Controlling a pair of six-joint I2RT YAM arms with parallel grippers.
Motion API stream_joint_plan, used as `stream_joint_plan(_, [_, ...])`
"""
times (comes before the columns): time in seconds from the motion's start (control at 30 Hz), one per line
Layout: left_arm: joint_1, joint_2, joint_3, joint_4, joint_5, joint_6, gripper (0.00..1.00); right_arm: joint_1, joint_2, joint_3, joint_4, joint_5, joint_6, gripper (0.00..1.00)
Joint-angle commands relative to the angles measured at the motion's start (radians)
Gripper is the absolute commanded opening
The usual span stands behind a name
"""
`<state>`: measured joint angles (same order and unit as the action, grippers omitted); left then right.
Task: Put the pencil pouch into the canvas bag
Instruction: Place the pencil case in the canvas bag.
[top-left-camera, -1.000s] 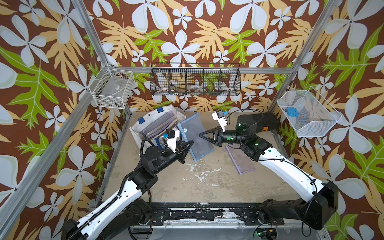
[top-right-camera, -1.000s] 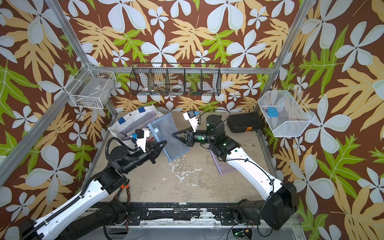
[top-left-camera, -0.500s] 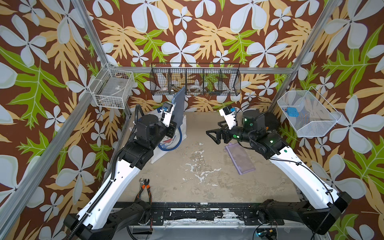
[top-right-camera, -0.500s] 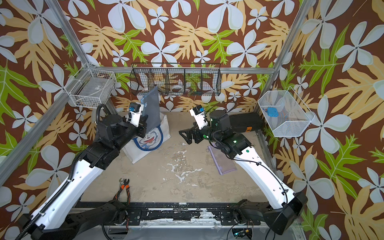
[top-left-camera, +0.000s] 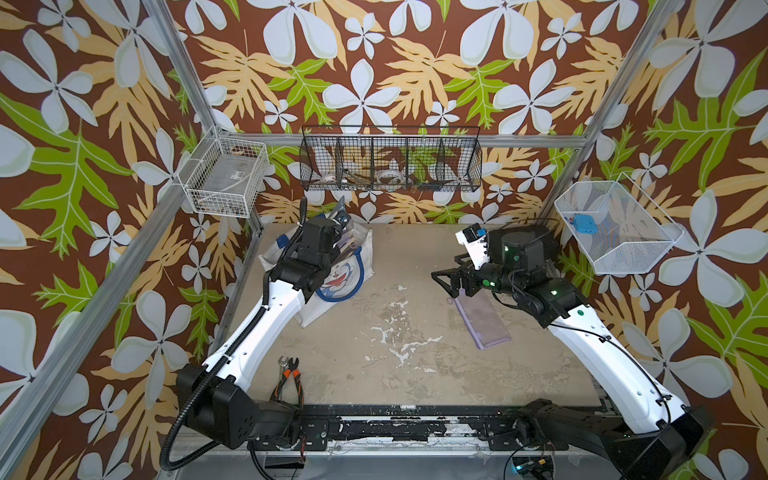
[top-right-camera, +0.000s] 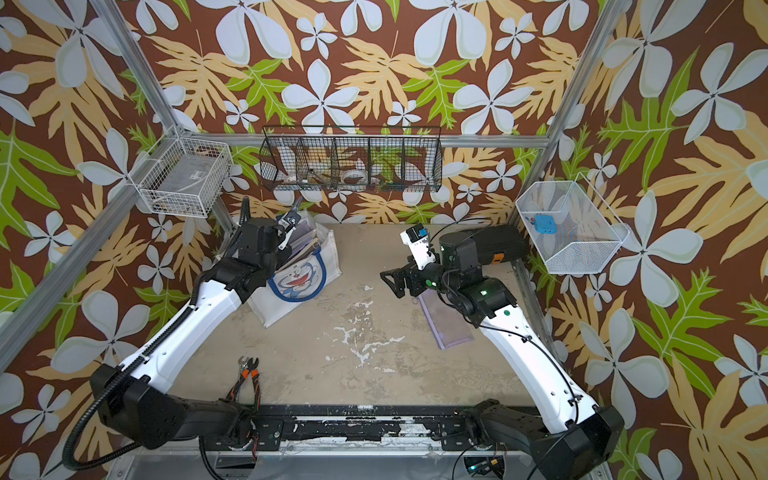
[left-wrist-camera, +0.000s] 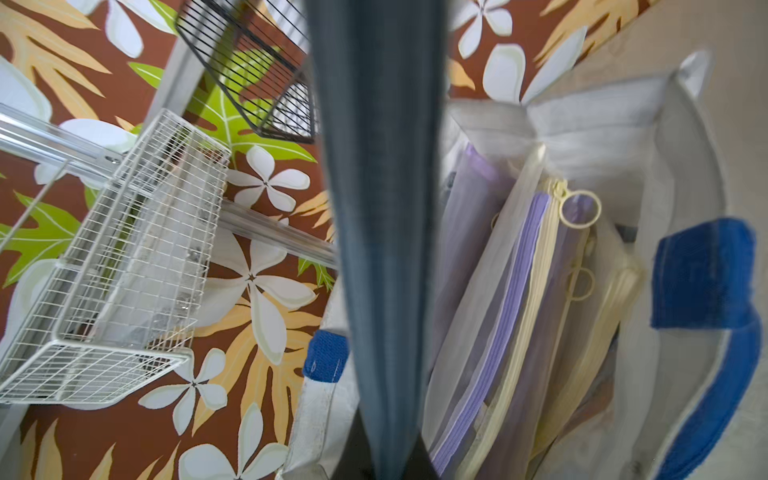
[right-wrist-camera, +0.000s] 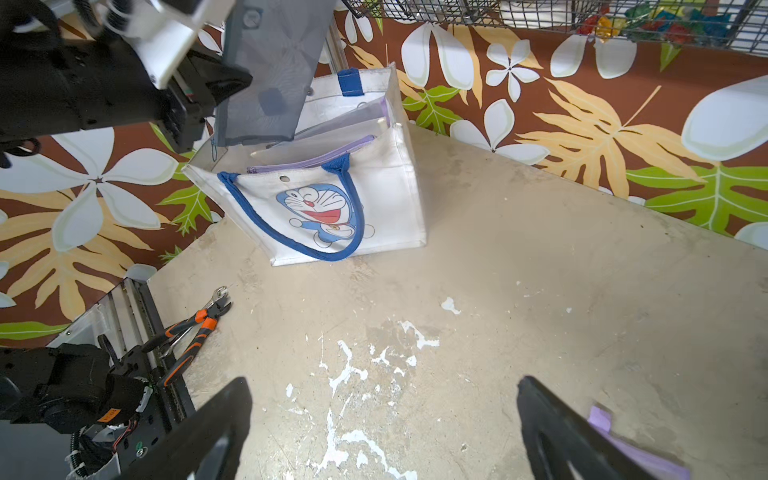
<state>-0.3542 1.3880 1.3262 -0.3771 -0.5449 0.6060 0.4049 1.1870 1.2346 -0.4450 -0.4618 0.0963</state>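
The left gripper next lowers the pouch, bottom edge already at the bag's rim, into the bag's opening (top-right-camera: 301, 242) (left-wrist-camera: 512, 308) below, among the standing pouches, and releases it.
The white canvas bag (top-left-camera: 355, 266) (top-right-camera: 328, 257) (right-wrist-camera: 390, 199), with blue handles and a cartoon cat face, stands open at the back left. My left gripper (top-left-camera: 341, 217) (top-right-camera: 289, 221) (left-wrist-camera: 384, 461) is shut on the blue-grey mesh pencil pouch (left-wrist-camera: 382, 208) (right-wrist-camera: 266, 70). It holds the pouch upright above the bag's mouth, lower edge at the rim. Several pouches with purple and yellow zips (left-wrist-camera: 519, 311) stand inside the bag. My right gripper (top-left-camera: 442, 279) (top-right-camera: 390, 279) (right-wrist-camera: 382, 415) is open over bare table, empty.
A purple pouch (top-left-camera: 482, 320) (top-right-camera: 446, 328) lies flat under my right arm. Orange-handled pliers (top-left-camera: 289, 376) lie near the front left. A black case (top-right-camera: 498, 245) sits at the back right. Wire baskets (top-left-camera: 224, 183) (top-left-camera: 390, 160) (top-left-camera: 615, 228) hang on the walls.
My left arm carried the pouch from the table's middle up to the bag at the back left. My right gripper opened, let the pouch go and drew back right.
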Motion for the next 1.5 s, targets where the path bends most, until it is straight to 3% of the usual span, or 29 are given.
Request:
stream_joint_plan(0.0, [0.017, 0.027, 0.002, 0.006, 0.010, 0.033, 0.00, -0.016, -0.003, -0.015, 0.046, -0.051, -0.014, 0.99])
stream_joint_plan(0.37, [0.048, 0.049, -0.036, -0.044, 0.058, 0.026, 0.00, -0.049, -0.014, -0.047, 0.072, -0.117, -0.017, 0.93])
stream_joint_plan(0.53, [0.067, 0.123, -0.024, -0.043, 0.045, 0.026, 0.00, -0.055, -0.042, -0.063, 0.076, -0.113, -0.017, 0.93])
stream_joint_plan(0.83, [0.068, 0.259, 0.079, -0.070, 0.045, 0.007, 0.00, -0.086, -0.085, -0.092, 0.098, -0.103, -0.013, 0.92])
stream_joint_plan(0.93, [0.068, 0.287, 0.125, -0.101, 0.051, -0.051, 0.00, -0.088, -0.086, -0.096, 0.106, -0.104, -0.014, 0.91])
stream_joint_plan(1.07, [0.068, 0.274, 0.137, -0.146, 0.105, -0.114, 0.27, -0.090, -0.084, -0.098, 0.106, -0.101, -0.018, 0.91])
stream_joint_plan(1.13, [0.068, 0.262, 0.141, -0.173, 0.119, -0.154, 0.47, -0.090, -0.084, -0.095, 0.105, -0.098, -0.018, 0.91])
stream_joint_plan(1.2, [0.069, 0.244, 0.143, -0.193, 0.137, -0.191, 0.55, -0.089, -0.082, -0.092, 0.100, -0.096, -0.020, 0.91])
stream_joint_plan(1.47, [0.077, 0.169, 0.163, -0.195, 0.288, -0.290, 0.48, -0.089, -0.070, -0.096, 0.095, -0.071, -0.021, 0.90])
